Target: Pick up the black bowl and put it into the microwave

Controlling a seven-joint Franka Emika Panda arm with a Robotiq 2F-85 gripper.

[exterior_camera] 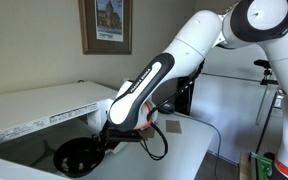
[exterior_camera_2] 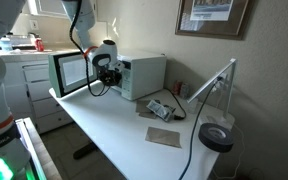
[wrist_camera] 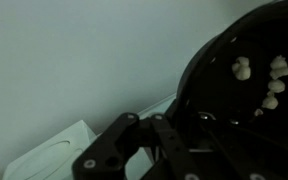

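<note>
My gripper will next carry the bowl [exterior_camera: 76, 158] outward, deeper into the microwave's open cavity [exterior_camera: 44, 151], which lies outward of it past the bowl, and let go of the bowl's near rim.
The black bowl [exterior_camera: 76, 158] is round and glossy and sits low in a dark space under my arm. In the wrist view the black bowl [wrist_camera: 246, 95] fills the right side and holds several small pale pieces. My gripper [exterior_camera: 104, 142] reaches down to the bowl's rim and looks shut on it; the wrist view shows my gripper [wrist_camera: 174, 125] with dark fingers at the rim. The white microwave [exterior_camera_2: 144, 75] stands on the table with its door [exterior_camera_2: 72, 72] swung open. My gripper [exterior_camera_2: 102, 74] is at its opening. Pale walls lie behind the bowl in the wrist view.
On the white table [exterior_camera_2: 114, 140] lie a grey mat [exterior_camera_2: 164, 135], a small device with cables [exterior_camera_2: 159, 108] and a black round object [exterior_camera_2: 216, 137]. A white angled arm [exterior_camera_2: 216, 82] stands at the back. A kitchen counter [exterior_camera_2: 19, 50] is beyond the door.
</note>
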